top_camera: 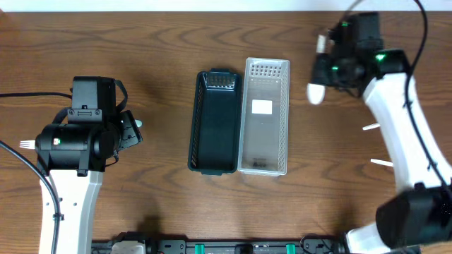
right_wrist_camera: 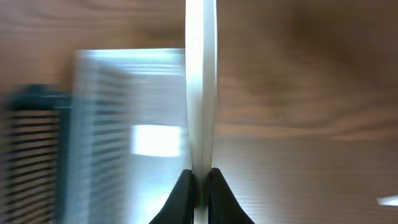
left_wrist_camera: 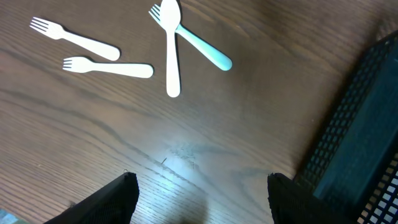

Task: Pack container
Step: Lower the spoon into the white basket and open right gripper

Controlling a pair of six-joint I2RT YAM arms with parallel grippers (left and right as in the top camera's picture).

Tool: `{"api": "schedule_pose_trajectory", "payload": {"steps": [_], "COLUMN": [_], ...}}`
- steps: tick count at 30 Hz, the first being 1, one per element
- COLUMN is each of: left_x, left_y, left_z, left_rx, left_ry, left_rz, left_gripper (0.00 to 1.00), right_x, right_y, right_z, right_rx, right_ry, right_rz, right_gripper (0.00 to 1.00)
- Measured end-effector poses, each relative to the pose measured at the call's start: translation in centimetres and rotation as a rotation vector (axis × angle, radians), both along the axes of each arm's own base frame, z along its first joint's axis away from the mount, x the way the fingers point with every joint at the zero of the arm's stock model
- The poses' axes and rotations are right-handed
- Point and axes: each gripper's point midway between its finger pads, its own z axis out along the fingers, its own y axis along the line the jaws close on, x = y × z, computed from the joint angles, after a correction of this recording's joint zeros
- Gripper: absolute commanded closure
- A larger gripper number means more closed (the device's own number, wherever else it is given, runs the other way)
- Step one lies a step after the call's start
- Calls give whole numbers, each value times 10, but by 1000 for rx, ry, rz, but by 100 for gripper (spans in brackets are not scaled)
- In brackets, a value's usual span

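Note:
The utensil point(top_camera: 316, 92) will go left in the overhead view with my right gripper, over the bottom of the clear basket below. Then my right gripper will lower it inside and release it.
A dark green basket point(top_camera: 215, 121) and a clear basket point(top_camera: 265, 116) stand side by side at the table's middle. My right gripper point(top_camera: 326, 69) is shut on a white utensil point(top_camera: 316, 92) with a rounded end and holds it above the table just right of the clear basket. In the right wrist view the utensil point(right_wrist_camera: 201, 93) is edge-on between the jaws point(right_wrist_camera: 200, 177), with the clear basket point(right_wrist_camera: 124, 124) to the left. My left gripper point(left_wrist_camera: 202, 186) is open and empty over bare wood. Ahead of it lie two white forks point(left_wrist_camera: 109, 68), a white spoon point(left_wrist_camera: 171, 50) and a light blue fork point(left_wrist_camera: 205, 50).
Two white utensil ends point(top_camera: 371, 127) point(top_camera: 381, 163) show beside the right arm. A white fork tip point(top_camera: 25, 144) shows at the far left. The dark basket's corner point(left_wrist_camera: 360, 143) is to the right of my left gripper.

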Motion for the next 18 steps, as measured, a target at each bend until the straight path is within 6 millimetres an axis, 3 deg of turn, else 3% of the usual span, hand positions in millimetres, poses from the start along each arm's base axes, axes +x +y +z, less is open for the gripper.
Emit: {"api": "schedule_pose_trajectory", "payload": {"steps": [2, 4, 9, 14, 18], "left_x": [0, 0, -3, -5, -5], "left_y": [0, 0, 0, 0, 0], "left_z": [0, 0, -1, -2, -2], "left_rx": [0, 0, 0, 1, 1], "left_ry": [0, 0, 12, 22, 22], "left_rz": [0, 0, 0, 0, 0], "left_gripper": [30, 30, 30, 30, 30], "right_x": [-7, -12, -21, -31, -37], "right_y": [29, 48, 82, 98, 102], "right_z": [2, -10, -67, -124, -153], "right_rx": [36, 42, -11, -81, -124], "right_ry": [11, 53, 197, 321, 373], "right_rz": [9, -4, -56, -65, -44], "right_gripper": [97, 97, 95, 92, 64]}}
